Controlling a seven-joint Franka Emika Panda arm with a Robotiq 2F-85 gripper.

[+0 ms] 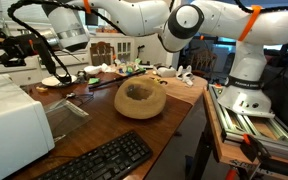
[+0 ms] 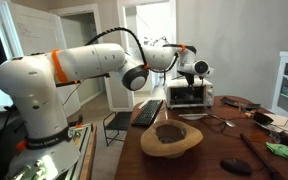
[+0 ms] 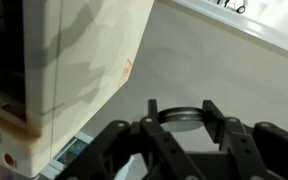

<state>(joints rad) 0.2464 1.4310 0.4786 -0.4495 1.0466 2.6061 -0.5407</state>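
The disc (image 3: 180, 118) hangs past the appliance's edge, so next my gripper will turn, move over the flat cream-white top (image 3: 96, 60) and lower there to release the disc.
In the wrist view my gripper (image 3: 181, 110) is shut on a round flat disc (image 3: 180, 118) with a dark rim, its edge pinched between the two black fingertips (image 3: 152, 109). A cream-white appliance (image 3: 54, 60) fills the left of that view, close beside the jaws. In the second exterior view the gripper (image 2: 194, 70) hangs in the air just above this appliance (image 2: 189, 96), at the far end of the wooden table (image 1: 179, 115). The disc itself is too small to make out there. A straw hat (image 1: 140, 98) rests on the table, apart from the gripper (image 1: 71, 42).
A black keyboard (image 1: 99, 160) lies near the table's front edge. A small white dish (image 1: 52, 81) and several small items (image 1: 134, 70) sit at the back. A dark flat object (image 2: 236, 166) and green item (image 2: 280, 150) lie near the hat (image 2: 172, 138). The robot base (image 1: 246, 85) stands beside the table.
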